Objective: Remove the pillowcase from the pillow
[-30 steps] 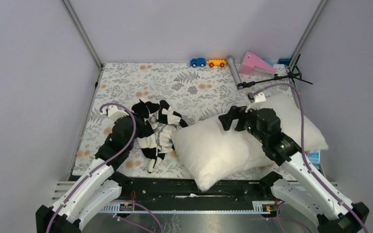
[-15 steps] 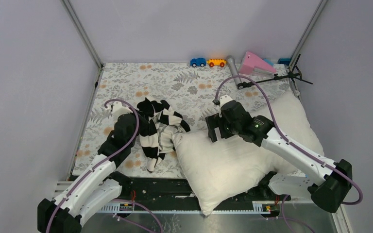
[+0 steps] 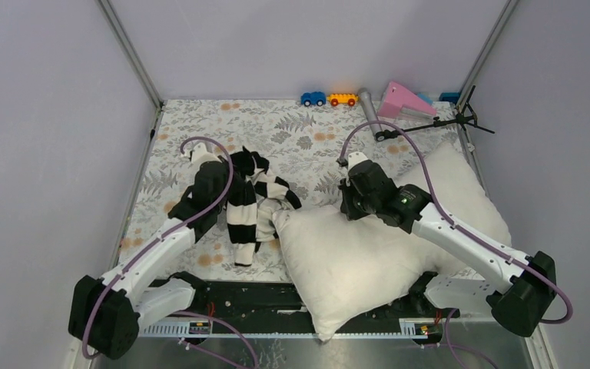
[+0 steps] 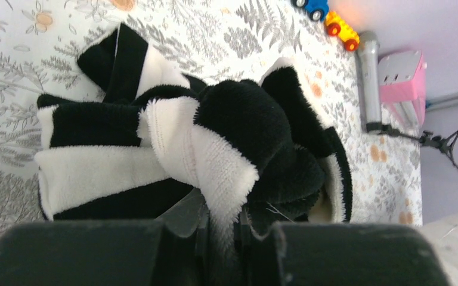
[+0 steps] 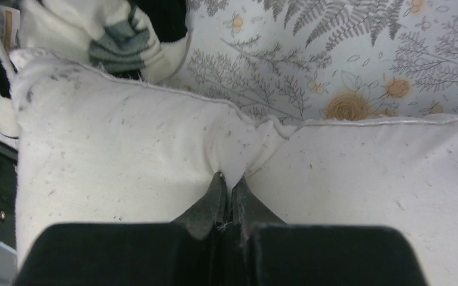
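Note:
The striped pillowcase is already off the pillow. My left gripper will go up and outward, to the left in the top view, and then open.
The black and white striped pillowcase hangs bunched in a strip left of the pillow, its lower part touching the pillow's left corner. My left gripper is shut on a fluffy white fold of the pillowcase, which fills the left wrist view; the fold runs down between the left gripper jaws. The plump cream pillow lies at centre right. My right gripper is shut on a pinch of fabric at the pillow's far edge, seen puckered at the right gripper. Striped pillowcase shows beyond that corner.
A floral cloth covers the table. Along the back wall stand a blue toy car, an orange toy car, a grey cylinder, a pink block and a black tripod. The pillow's near corner overhangs the table's front edge.
My right gripper moved left along the pillow and went from open to shut on its far edge. My left arm carried the pillowcase farther from me and a little right.

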